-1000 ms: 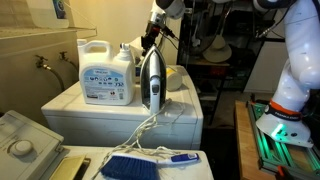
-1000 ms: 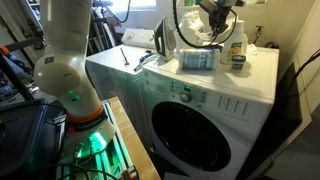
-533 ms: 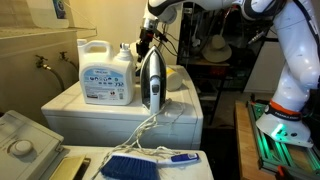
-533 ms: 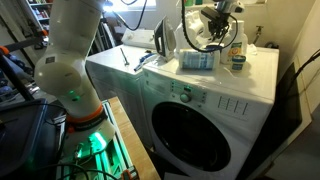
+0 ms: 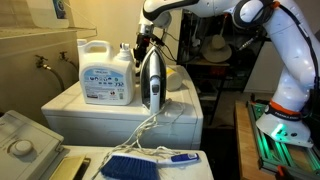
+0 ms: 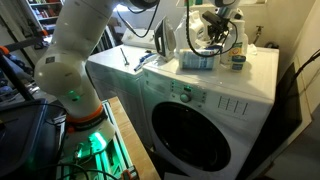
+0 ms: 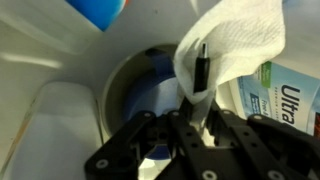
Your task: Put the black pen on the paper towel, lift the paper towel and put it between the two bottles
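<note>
Before opening my gripper, I should lower the white paper towel (image 7: 240, 40) slightly onto the blue round part beside the bottles.
My gripper (image 7: 195, 122) is shut on a white paper towel (image 7: 240, 40), with the black pen (image 7: 200, 70) wrapped in its fold. In both exterior views the gripper (image 5: 147, 40) (image 6: 214, 24) hangs over the bottles on the washing machine. The large white detergent bottle (image 5: 106, 75) (image 6: 198, 59) has a blue label; in the wrist view (image 7: 290, 100) it is at the right. A smaller bottle (image 5: 127, 55) (image 6: 238, 50) stands next to it. A blue round part (image 7: 150, 95) lies under the towel.
A black and white iron (image 5: 152, 80) (image 6: 165, 38) stands upright on the washing machine top (image 5: 180, 110), its cord hanging off the front. A white tub (image 5: 172, 78) sits behind it. A blue brush (image 5: 130, 166) lies on a lower surface.
The arm has swung over the bottles with the towel and pen still held, moving left in the exterior view that faces the iron.
</note>
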Controlling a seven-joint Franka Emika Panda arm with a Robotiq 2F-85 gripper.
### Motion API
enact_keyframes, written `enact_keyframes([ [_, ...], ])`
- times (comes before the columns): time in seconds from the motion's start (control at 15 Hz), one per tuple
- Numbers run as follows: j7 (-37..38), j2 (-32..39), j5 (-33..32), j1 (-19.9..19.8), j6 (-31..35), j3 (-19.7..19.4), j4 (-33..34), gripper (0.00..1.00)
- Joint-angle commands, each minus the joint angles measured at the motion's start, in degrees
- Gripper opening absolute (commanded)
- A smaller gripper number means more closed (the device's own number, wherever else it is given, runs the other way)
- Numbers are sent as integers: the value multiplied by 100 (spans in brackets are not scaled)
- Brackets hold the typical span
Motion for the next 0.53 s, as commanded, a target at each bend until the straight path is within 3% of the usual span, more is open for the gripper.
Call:
enact_keyframes([
  [0.0,112,368,-176,-20,-269,0,524,10],
  [0.47,119,562,-386,65,-124,3,694,10],
])
